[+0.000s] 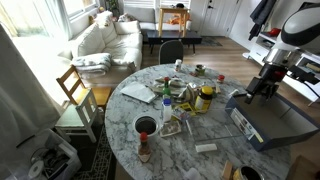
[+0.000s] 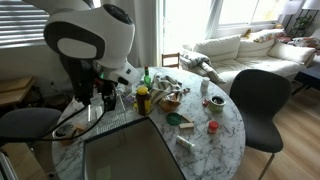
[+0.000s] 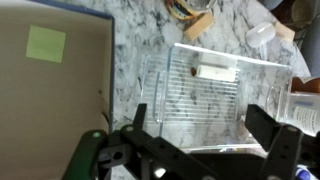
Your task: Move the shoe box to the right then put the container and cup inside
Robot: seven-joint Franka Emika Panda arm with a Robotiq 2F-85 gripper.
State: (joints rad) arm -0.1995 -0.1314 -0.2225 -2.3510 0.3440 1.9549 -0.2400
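I need to lower my open fingers next, so that they are on both sides of the thin rim of the container's side nearest the box, and close them, because that side is below my gripper.
The grey shoe box [image 1: 268, 122] lies open at the table's edge and also shows in an exterior view [image 2: 128, 150]. In the wrist view its grey surface [image 3: 55, 95] carries a green note. A clear plastic container [image 3: 215, 85] lies on the marble beside the box. My gripper [image 3: 205, 135] is open and hovers right above the container, with a finger on each side and nothing held. The gripper also shows in both exterior views [image 1: 262, 88] [image 2: 100, 100]. A white cup with a dark inside [image 1: 146, 127] stands on the far side of the table from the box.
The round marble table [image 1: 190, 135] holds clutter in the middle: a yellow-lidded jar [image 1: 205, 100], bottles, wrappers and small cups. A red-capped bottle [image 1: 145, 150] stands near the white cup. Chairs [image 2: 262, 100] stand around the table, and a sofa [image 1: 105, 40] is behind.
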